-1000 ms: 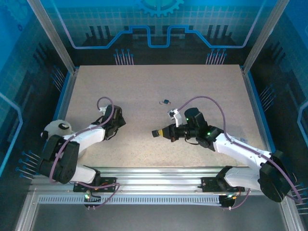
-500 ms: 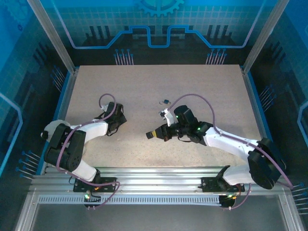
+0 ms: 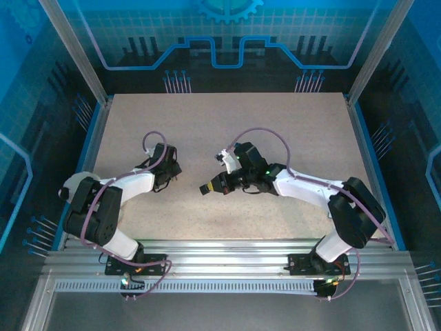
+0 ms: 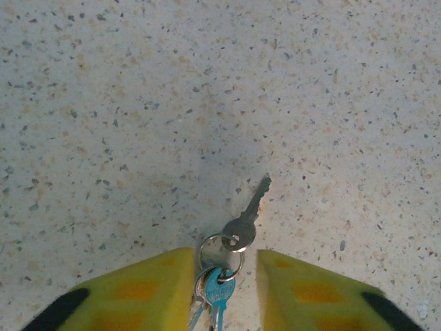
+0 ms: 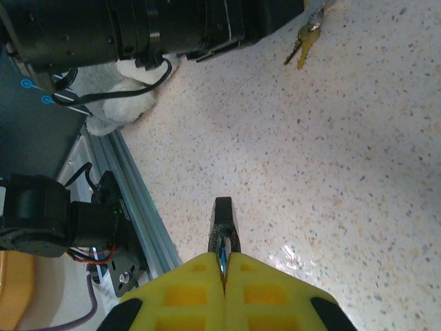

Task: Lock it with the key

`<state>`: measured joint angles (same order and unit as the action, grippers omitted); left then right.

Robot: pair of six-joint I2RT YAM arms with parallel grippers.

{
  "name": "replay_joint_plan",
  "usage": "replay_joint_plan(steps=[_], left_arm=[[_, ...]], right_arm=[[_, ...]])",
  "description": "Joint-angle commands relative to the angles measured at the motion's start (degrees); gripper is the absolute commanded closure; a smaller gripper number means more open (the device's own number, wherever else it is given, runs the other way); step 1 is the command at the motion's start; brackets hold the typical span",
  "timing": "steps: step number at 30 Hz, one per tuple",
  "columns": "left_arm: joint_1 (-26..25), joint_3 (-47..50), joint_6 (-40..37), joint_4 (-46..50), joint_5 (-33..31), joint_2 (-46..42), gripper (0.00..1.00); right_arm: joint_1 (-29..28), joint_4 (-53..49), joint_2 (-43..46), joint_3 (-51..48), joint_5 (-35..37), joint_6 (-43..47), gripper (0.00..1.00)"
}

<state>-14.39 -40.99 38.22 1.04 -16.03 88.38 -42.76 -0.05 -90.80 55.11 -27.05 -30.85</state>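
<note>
The robot's right gripper should move toward the keys and down to release the padlock on the tabletop [image 5: 303,77] beside the bunch, because the padlock still hangs short of there.
A bunch of keys on a ring lies on the speckled table between the yellow fingers of my left gripper [image 4: 225,255], which is open. A silver key [image 4: 248,217] points away up and to the right, and a blue-headed key [image 4: 220,288] lies close to the left finger. In the top view the left gripper [image 3: 172,172] is at centre left. My right gripper [image 5: 224,255] is shut on a small black padlock [image 5: 223,217] that sticks out past its fingertips. From above, the padlock [image 3: 205,189] hangs a short way right of the left gripper. The keys [image 5: 303,43] also show far ahead in the right wrist view.
The left arm's black wrist [image 5: 172,27] crosses the top of the right wrist view. An aluminium rail [image 3: 227,248] runs along the near table edge, with the arm bases below it. Frame posts and blue walls bound the table [image 3: 289,117].
My right arm has swung left across the table with the padlock, closing toward the left gripper. The left gripper has shifted slightly up and right.
</note>
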Motion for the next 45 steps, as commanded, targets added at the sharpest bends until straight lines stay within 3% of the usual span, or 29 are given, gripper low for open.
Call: replay_joint_plan(steps=[1, 6, 12, 20, 35, 45], left_arm=[[0.6, -1.4, -0.6, 2.5, 0.5, -3.4, 0.60], [0.6, 1.6, 1.0, 4.6, 0.6, -14.3, 0.34], [0.5, 8.2, 3.4, 6.0, -1.7, -30.0, 0.17], [0.5, 13.5, 4.0, 7.1, -4.6, -41.1, 0.10], [0.5, 14.3, 4.1, 5.9, -3.6, -42.4, 0.08], [0.4, 14.3, 4.1, 5.3, -2.5, -41.6, 0.07]], right_arm=[[-0.6, -1.0, -3.2, 3.9, -1.3, 1.3, 1.00], [-0.3, -2.8, -9.9, 10.1, -1.1, 2.2, 1.00], [0.0, -6.4, -18.7, 19.3, -2.0, 3.1, 1.00], [-0.2, -15.7, -30.9, 35.1, -3.2, 5.2, 1.00], [0.3, -34.9, -48.9, 60.1, -6.0, 11.0, 1.00], [1.4, -40.3, -53.8, 67.5, -5.0, 12.8, 0.97]])
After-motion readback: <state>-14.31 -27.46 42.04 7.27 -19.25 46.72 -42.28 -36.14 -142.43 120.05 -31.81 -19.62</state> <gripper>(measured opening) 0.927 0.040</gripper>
